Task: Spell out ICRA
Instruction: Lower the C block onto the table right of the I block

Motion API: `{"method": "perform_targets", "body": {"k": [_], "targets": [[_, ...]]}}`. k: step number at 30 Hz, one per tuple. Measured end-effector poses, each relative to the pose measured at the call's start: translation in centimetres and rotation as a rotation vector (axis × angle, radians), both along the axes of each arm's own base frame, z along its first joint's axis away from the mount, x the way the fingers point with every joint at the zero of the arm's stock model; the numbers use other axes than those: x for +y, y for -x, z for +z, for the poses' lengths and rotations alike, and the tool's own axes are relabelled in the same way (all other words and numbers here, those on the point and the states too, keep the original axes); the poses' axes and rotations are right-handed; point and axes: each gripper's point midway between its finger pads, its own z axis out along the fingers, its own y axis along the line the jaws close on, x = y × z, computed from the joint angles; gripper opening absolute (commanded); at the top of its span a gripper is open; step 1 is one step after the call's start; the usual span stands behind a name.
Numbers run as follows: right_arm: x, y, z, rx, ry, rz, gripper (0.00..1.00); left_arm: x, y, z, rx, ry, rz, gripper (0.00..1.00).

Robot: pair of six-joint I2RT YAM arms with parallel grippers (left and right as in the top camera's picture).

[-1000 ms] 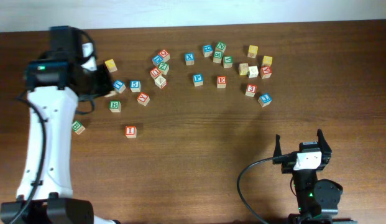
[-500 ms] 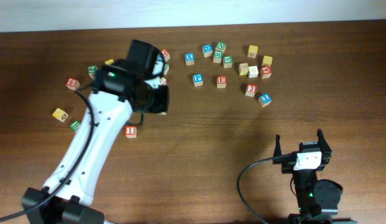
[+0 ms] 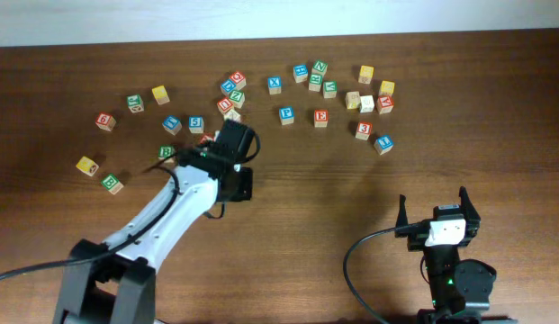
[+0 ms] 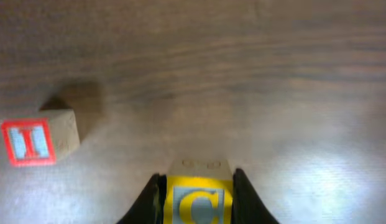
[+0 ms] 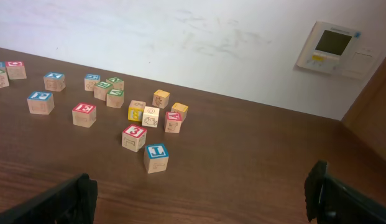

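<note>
My left gripper still holds the C cube above the table, so it will lower the cube onto the bare wood (image 4: 197, 179) beside the red-printed I cube.
My left gripper (image 4: 199, 194) is shut on the yellow-faced C cube (image 4: 199, 202), held a little above the wood. The red-printed I cube (image 4: 32, 140) lies on the table to its left, apart from it. From overhead the left gripper (image 3: 240, 183) hangs over the table's middle, and its arm hides both the I and C cubes. The red A cube (image 5: 173, 121) sits in the far right cluster, seen from above as a small A cube (image 3: 384, 103). Green-printed cubes (image 3: 329, 88) lie nearby; I cannot read which is the R. My right gripper (image 5: 202, 196) stands open and empty near the front edge, as the right gripper (image 3: 434, 211) also shows from above.
Many letter and number cubes are scattered along the far half of the table (image 3: 351, 171). Two green B cubes (image 3: 166, 153) and a yellow cube (image 3: 85, 165) lie left of the arm. A red E cube (image 3: 320, 117) and a blue L cube (image 5: 156, 157) lie right of centre.
The left arm has swung from the far left to the table's middle and toward the front, carrying the C cube. It now covers the I cube from overhead. The right arm has not moved.
</note>
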Motion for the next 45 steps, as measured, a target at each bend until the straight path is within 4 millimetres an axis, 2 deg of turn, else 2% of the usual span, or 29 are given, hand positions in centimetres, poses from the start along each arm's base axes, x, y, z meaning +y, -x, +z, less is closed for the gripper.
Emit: {"method": "perform_targets", "body": {"k": [2, 7, 15, 34, 43, 45], "targets": [[0.0, 0.0, 0.0, 0.000, 0.000, 0.000, 0.98, 1.0, 0.1, -1.5, -0.022, -0.041, 0.015, 0.15], [0.0, 0.0, 0.0, 0.000, 0.000, 0.000, 0.98, 1.8, 0.3, -2.8, -0.038, -0.074, 0.025, 0.14], [0.0, 0.0, 0.0, 0.000, 0.000, 0.000, 0.98, 1.7, -0.3, -2.6, -0.070, -0.074, 0.030, 0.11], [0.0, 0.0, 0.0, 0.000, 0.000, 0.000, 0.99, 1.7, -0.3, -3.1, -0.080, -0.069, 0.030, 0.08], [0.0, 0.0, 0.0, 0.000, 0.000, 0.000, 0.98, 1.9, 0.0, -3.9, -0.082, -0.069, 0.031, 0.12], [0.0, 0.0, 0.0, 0.000, -0.001, 0.000, 0.98, 1.9, -0.2, -3.8, -0.089, -0.070, 0.032, 0.17]]}}
